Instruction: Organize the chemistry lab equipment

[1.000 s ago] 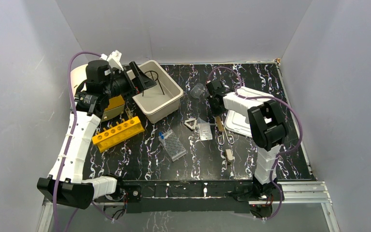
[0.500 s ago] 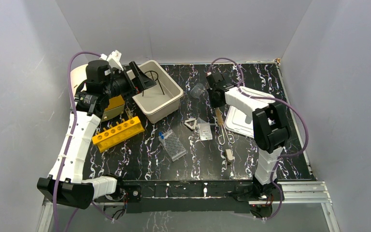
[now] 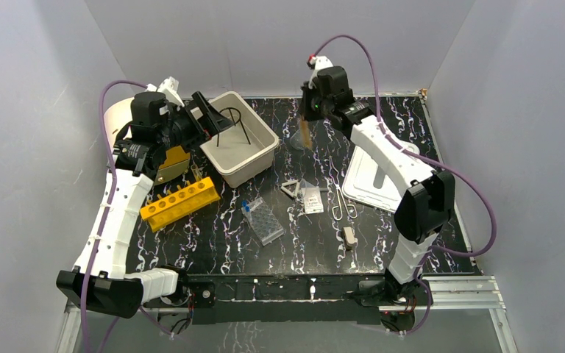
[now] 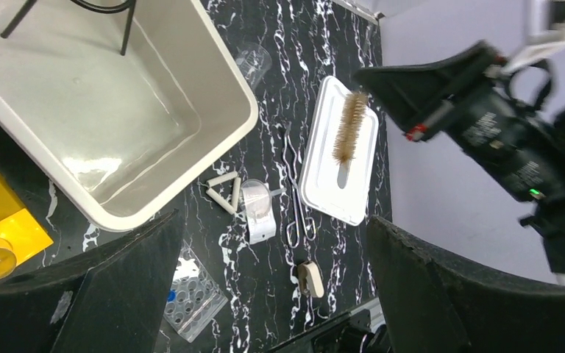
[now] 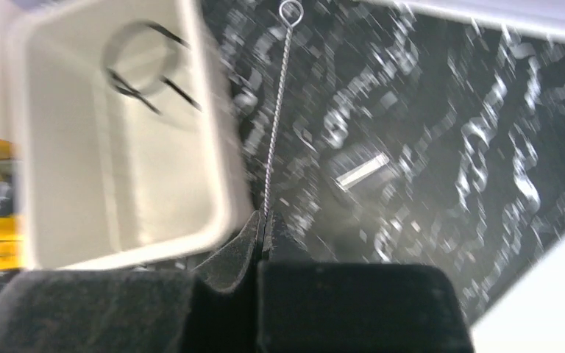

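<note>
The right gripper swings left in the top view, lowers and releases the brush next, as the bare bottom of the tub beside the stand lies below it there.
My right gripper (image 3: pixel 310 114) is raised over the back of the table, shut on the twisted wire handle (image 5: pixel 275 118) of a tube brush. The tan bristles (image 3: pixel 305 134) hang below it, beside the small clear beaker (image 3: pixel 297 137). My left gripper (image 3: pixel 217 118) hovers open and empty at the beige tub's (image 3: pixel 249 168) left rim. The black wire stand (image 3: pixel 234 122) sits inside the tub. On the table lie the yellow tube rack (image 3: pixel 180 203), clear well tray (image 3: pixel 263 220), white triangle (image 3: pixel 290 188) and a wooden clamp (image 3: pixel 349 237).
The white lid (image 3: pixel 371 184) lies right of centre, under the right arm. Metal tongs (image 3: pixel 342 202) and a small clear bag (image 3: pixel 310 198) lie beside the triangle. A yellow box (image 3: pixel 173 163) sits under the left arm. Grey walls close in the table.
The right gripper shut on the brush by the lid, lifted it off the table and swung it up and back-left. The left arm has barely moved.
</note>
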